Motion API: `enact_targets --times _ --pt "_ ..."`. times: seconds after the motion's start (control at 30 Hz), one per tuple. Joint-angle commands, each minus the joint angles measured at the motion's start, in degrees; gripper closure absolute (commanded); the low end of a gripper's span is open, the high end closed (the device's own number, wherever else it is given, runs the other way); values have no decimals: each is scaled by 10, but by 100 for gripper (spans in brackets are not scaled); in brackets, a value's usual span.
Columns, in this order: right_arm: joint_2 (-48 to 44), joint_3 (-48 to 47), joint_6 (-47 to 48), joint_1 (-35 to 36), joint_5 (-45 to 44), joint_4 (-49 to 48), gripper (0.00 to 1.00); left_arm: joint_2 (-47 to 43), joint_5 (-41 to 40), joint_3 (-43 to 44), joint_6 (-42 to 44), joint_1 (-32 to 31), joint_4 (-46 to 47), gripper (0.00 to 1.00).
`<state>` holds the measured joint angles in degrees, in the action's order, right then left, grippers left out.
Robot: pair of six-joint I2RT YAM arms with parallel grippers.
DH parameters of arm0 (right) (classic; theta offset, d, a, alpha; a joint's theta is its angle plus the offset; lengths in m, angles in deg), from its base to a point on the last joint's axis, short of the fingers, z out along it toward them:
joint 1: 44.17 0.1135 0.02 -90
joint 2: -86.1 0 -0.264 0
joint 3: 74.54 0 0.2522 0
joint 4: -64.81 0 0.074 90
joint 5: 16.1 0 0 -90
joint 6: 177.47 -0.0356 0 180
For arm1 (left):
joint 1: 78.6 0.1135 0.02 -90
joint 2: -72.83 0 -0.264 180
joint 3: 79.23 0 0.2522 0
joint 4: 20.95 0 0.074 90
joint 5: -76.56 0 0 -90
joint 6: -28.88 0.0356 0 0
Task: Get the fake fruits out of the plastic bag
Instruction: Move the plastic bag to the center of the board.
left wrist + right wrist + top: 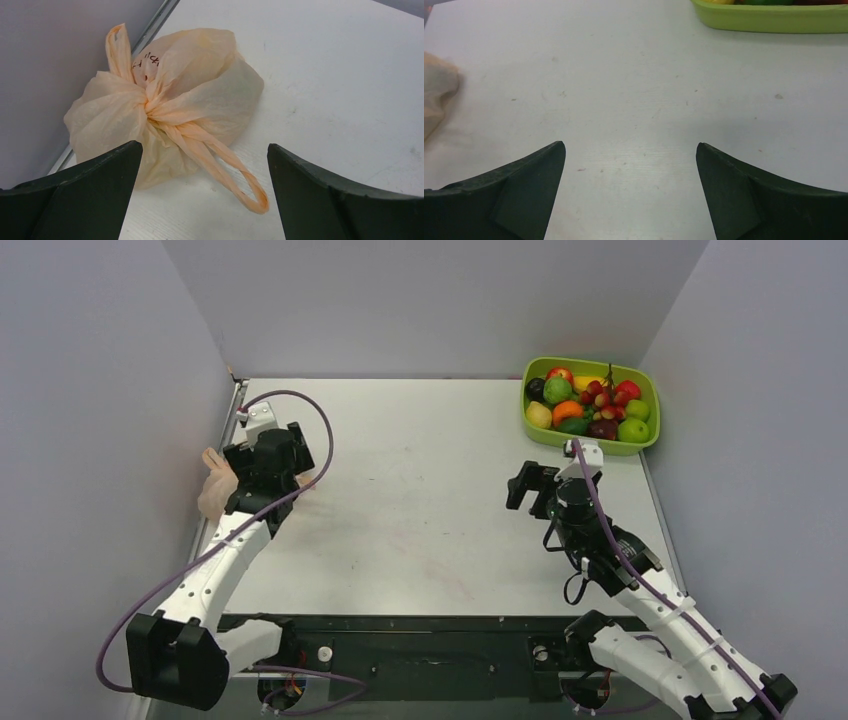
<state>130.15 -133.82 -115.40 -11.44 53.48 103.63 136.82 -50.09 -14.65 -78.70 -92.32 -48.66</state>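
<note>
My left gripper moves down to the bag's loop handle next, onto its folded piece of plastic near the twist (193, 141).
The peach-orange plastic bag (200, 95) lies bunched and twisted shut at the table's left edge against the wall, one loop handle (250, 192) trailing toward me. It also shows in the top view (213, 490) and at the left edge of the right wrist view (436, 95). No fruit shows in it. My left gripper (205, 147) is open and empty just short of the bag, with the handle lying between its fingers; the top view (272, 455) shows it too. The fake fruits (590, 400) fill a lime-green tray. My right gripper (527, 485) is open and empty above bare table (630, 145).
The lime-green tray (585, 441) stands at the back right corner, its near wall in the right wrist view (774, 20). Grey walls enclose the table on the left, back and right. A metal rail (155, 25) runs along the left edge.
</note>
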Motion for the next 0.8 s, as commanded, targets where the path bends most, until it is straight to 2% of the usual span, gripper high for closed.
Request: enact_targets --times 0.0,0.17,0.23,0.47,0.53,0.6,0.77 --pt "17 -7 -21 39 94 -22 0 36 7 7 -11 35 10 4" --pt "56 -27 -31 103 85 -5 0 98 -4 35 -48 41 -34 9" --pt "67 -30 -39 145 68 -2 0 115 -18 41 -110 41 -52 14" --pt "105 -33 -71 218 19 0 0 175 4 62 -200 37 -106 22" --pt "101 -28 -82 229 -6 1 0 180 25 62 -194 38 -98 34" --pt "87 -15 -96 235 -35 -7 0 184 39 63 -183 38 -90 54" --pt "32 29 -147 237 -128 -12 0 183 47 56 -167 29 -83 63"
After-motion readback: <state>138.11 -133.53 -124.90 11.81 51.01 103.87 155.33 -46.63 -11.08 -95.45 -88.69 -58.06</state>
